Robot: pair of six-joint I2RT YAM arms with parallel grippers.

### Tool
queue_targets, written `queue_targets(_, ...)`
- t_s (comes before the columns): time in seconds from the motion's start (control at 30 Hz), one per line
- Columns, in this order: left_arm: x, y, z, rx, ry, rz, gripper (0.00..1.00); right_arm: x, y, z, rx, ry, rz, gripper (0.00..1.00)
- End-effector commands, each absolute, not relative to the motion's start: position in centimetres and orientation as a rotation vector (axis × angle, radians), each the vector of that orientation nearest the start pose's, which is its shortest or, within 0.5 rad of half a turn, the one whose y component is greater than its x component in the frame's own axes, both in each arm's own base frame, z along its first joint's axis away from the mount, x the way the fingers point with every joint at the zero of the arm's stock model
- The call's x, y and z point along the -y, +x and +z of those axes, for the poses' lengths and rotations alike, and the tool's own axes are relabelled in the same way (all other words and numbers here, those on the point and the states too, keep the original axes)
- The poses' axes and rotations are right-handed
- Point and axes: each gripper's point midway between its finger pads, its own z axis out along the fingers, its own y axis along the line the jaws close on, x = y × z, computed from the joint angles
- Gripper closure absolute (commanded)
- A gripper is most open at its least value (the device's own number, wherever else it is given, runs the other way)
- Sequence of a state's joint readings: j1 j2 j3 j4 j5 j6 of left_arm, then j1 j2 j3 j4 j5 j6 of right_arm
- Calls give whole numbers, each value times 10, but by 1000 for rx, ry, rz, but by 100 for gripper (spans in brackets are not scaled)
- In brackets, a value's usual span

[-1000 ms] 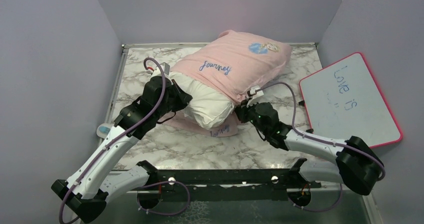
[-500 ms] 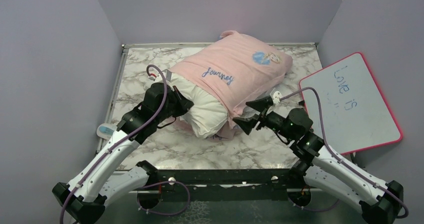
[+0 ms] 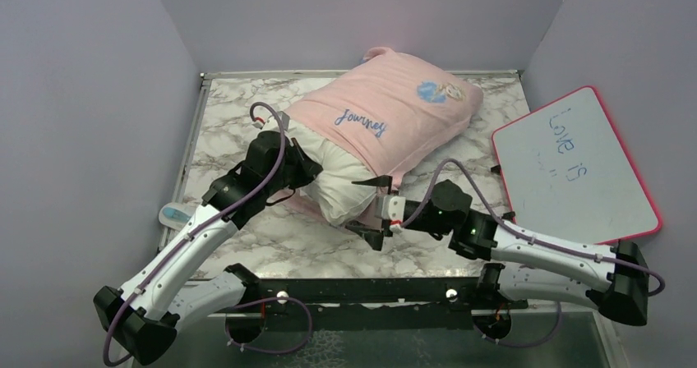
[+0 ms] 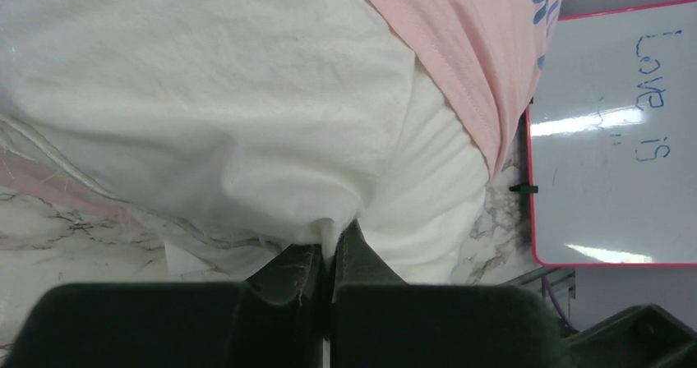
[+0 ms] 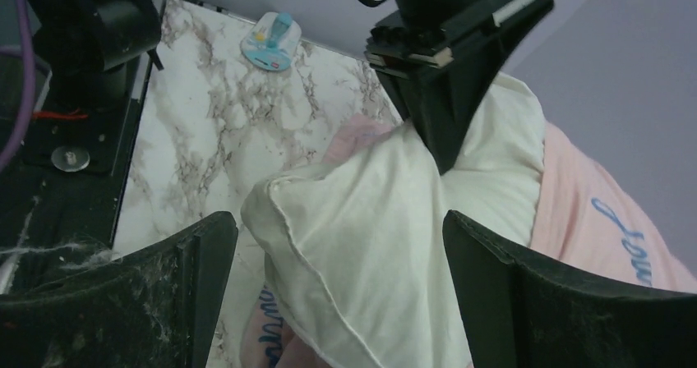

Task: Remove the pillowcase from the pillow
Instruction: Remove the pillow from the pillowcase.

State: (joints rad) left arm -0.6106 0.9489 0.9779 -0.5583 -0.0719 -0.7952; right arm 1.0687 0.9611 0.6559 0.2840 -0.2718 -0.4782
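Note:
I will next slide my open right gripper over the pillow's bare near corner (image 3: 339, 207) (image 5: 337, 220) and close it, since that white corner lies to the gripper's left in the top view.
The pale pink pillowcase (image 3: 393, 115) with blue "Journey" script covers the far part of the white pillow (image 3: 341, 181), whose near end sticks out bare. My left gripper (image 3: 307, 171) is shut on a pinch of the pillow's white fabric (image 4: 337, 228), close to the pink hem (image 4: 468, 97). My right gripper (image 3: 368, 209) stands wide open just in front of the pillow's bare near corner (image 5: 362, 253), its fingers on either side and touching nothing. A pink flap (image 5: 265, 335) lies under that corner.
A pink-framed whiteboard (image 3: 579, 163) lies at the right edge of the marble table (image 3: 271, 245). A small blue-and-white object (image 3: 176, 214) sits at the table's left edge. Purple walls enclose the left, back and right sides.
My right gripper let go of the pillowcase's hem, opened wide and swung left to the pillow's near corner. The pillowcase has slid a little nearer the front. The left gripper keeps its pinch.

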Motion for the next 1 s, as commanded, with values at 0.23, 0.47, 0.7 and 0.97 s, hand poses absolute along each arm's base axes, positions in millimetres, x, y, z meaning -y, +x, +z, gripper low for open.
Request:
queue_targets(0.23, 203, 254, 312, -1973, -203, -891, 100, -357, 215, 220, -988, -1396, -50, 0)
queue_targets(0.47, 206, 239, 311, -1986, -182, -965, 100, -358, 262, 267, -912, -1030, -362, 3)
queue_targets(0.7, 146, 231, 301, -1923, -369, -733, 37, -372, 268, 292, -1139, -890, -116, 98)
queue_targets(0.97, 78, 207, 297, -1854, -597, -526, 21, -355, 282, 326, -1466, -588, 249, 99)
